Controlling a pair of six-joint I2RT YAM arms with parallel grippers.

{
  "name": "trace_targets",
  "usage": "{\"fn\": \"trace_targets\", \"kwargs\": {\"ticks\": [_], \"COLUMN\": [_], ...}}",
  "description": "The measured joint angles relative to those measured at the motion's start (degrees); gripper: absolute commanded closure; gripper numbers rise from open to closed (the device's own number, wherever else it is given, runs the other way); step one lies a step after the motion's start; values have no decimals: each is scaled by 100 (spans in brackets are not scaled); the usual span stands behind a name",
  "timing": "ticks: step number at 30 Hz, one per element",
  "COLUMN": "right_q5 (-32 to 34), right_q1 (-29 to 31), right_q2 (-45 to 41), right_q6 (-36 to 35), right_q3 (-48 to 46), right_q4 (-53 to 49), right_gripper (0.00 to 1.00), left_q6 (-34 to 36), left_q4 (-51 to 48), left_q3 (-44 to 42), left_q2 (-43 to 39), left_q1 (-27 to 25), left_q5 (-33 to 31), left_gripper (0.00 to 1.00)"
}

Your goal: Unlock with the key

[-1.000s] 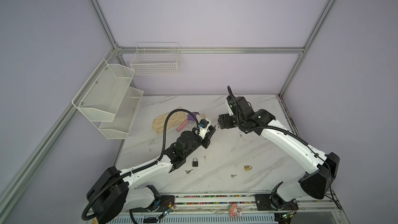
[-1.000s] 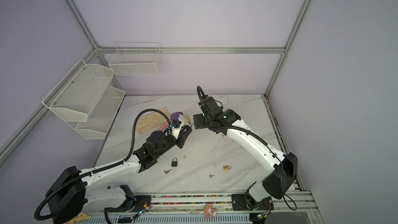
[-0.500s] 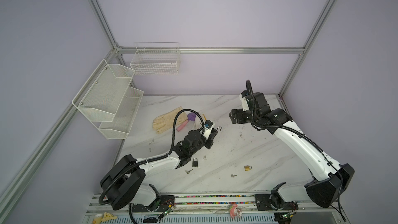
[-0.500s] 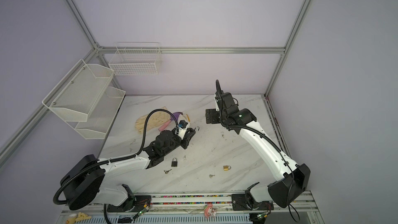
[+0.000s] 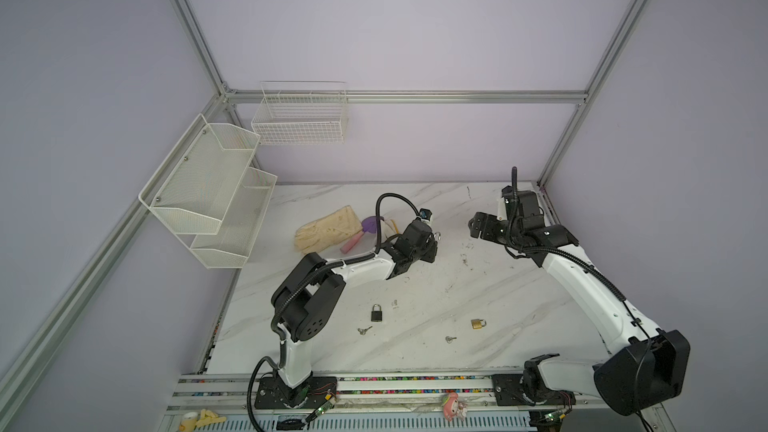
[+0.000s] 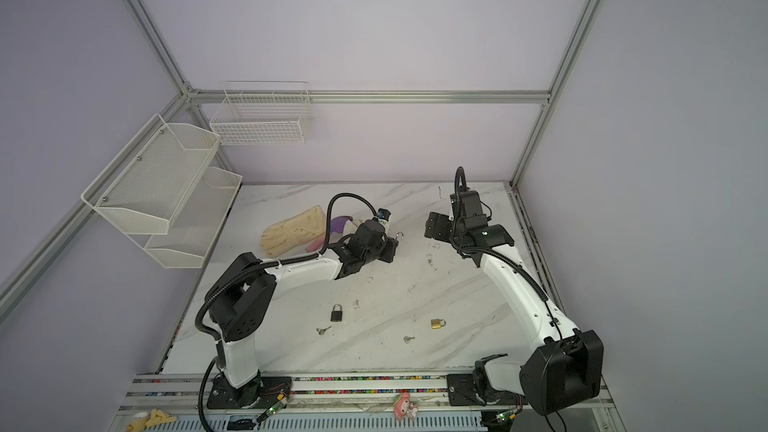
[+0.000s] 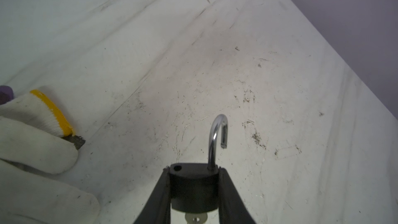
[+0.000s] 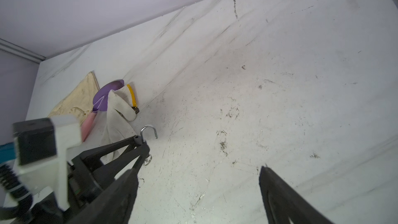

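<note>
The bare marble [image 7: 146, 162] beside the white glove is below my left gripper. My left gripper will lower the black padlock onto that spot next and let go of it.
My left gripper [image 7: 193, 169] is shut on a black padlock [image 7: 193, 187], gripping its body by both sides. The chrome shackle [image 7: 217, 134] is swung open, and one end hangs free above the marble table. A silver key [image 7: 196, 219] sticks out of the padlock's underside. In both top views this left gripper [image 5: 430, 249] [image 6: 390, 249] is near the table's middle, with the shackle [image 5: 437, 236] poking up. My right gripper [image 5: 478, 224] [image 8: 199, 169] is open and empty, well to the right of the padlock. The right wrist view shows the shackle [image 8: 148, 131] and key ring [image 8: 147, 160].
Near the front lie a second black padlock [image 5: 376, 314] with a key [image 5: 364, 330], and a brass padlock [image 5: 478, 323] with another key [image 5: 450, 339]. Gloves [image 5: 328, 228] and a purple object [image 5: 369, 224] lie behind the left arm. White shelves [image 5: 208, 197] and a wire basket [image 5: 301, 118] hang at the back left.
My right gripper has drawn back to the right, away from the padlock, and opened a little wider. My left gripper has shifted right with the padlock.
</note>
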Motion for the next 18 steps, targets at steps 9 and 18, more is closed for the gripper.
{"fn": "trace_targets", "kwargs": {"ticks": [9,18], "right_q5": [-247,-313], "right_q1": [0,0], "right_q2": [-118,-223], "right_q6": [109,129], "right_q3": [-37,-87], "right_q4": [188,262], "right_gripper": [9,9], "left_q6": [-645,-929], "left_q4": [-1799,-2487], "left_q3": [1825,2299], "left_q2": [1381,1805], "left_q1": [111,267], "left_q5": [-142,-186], "left_gripper": [100,73]}}
